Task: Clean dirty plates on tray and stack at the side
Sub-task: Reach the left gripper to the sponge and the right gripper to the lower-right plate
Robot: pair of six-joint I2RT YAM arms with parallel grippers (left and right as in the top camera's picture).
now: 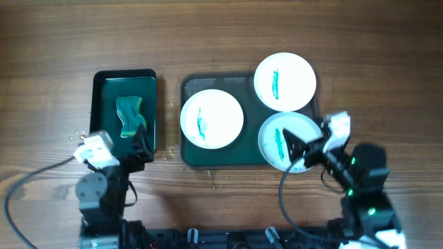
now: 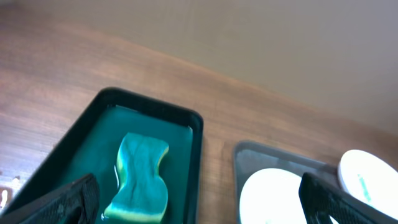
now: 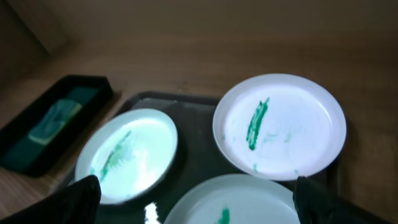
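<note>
The left gripper moves outward over the sponge tray next, tips its fingers downward and lowers onto the sponge's narrow middle [image 1: 130, 116] [image 2: 142, 177], since it lies flat beyond the fingers.
Three white plates with green smears lie on the dark green tray [image 1: 188, 156]: one on the left [image 1: 212, 118], one at the back right [image 1: 285, 81] overhanging the rim, one at the front right [image 1: 275, 140]. My right gripper [image 1: 296, 151] hovers open over the front right plate [image 3: 249, 199], with the other two plates [image 3: 127, 155] [image 3: 280, 127] beyond it. My left gripper [image 1: 142, 144] stands open at the near end of the sponge tray, nothing between its fingers [image 2: 68, 202].
A green and yellow sponge [image 1: 130, 116] lies in the small dark green sponge tray [image 1: 100, 104], left of the big tray; the left wrist view shows the sponge [image 2: 140, 177] too. Water drops dot the wood around both trays. Cables trail along the table's front edge.
</note>
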